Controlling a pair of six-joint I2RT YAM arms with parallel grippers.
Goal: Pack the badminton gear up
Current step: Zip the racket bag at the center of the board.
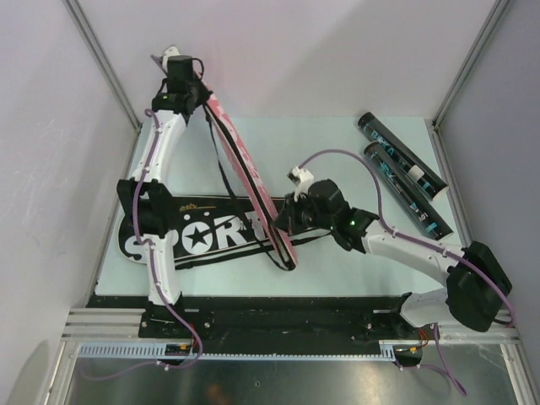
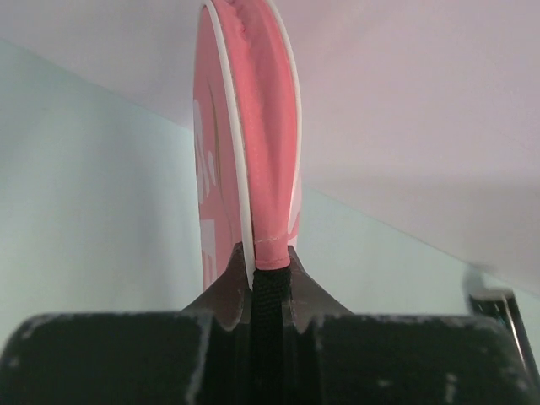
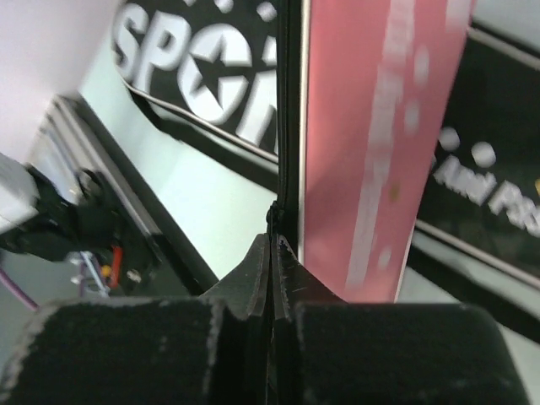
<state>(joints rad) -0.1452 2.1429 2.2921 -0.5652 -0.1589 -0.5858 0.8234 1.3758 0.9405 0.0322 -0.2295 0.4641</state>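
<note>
Next, my left gripper descends, draws back toward my base and releases the strap while still above the tabletop, so that the pink bag will drop along the black bag's far edge.
A long pink fabric racket cover with white piping stands on its edge, slanting from the back left down to the table's middle. My left gripper is raised at the back left and shut on the black webbing strap at the cover's end. My right gripper is shut on the black zip edge of the cover near its lower end. Two long dark tubes with teal print lie at the back right. No rackets or shuttlecocks show.
A black bag printed with white "SPORT" lettering lies flat across the left and middle of the table, under the pink cover's lower end. Thin black straps hang from the cover. White walls and metal posts close in the table's back and sides.
</note>
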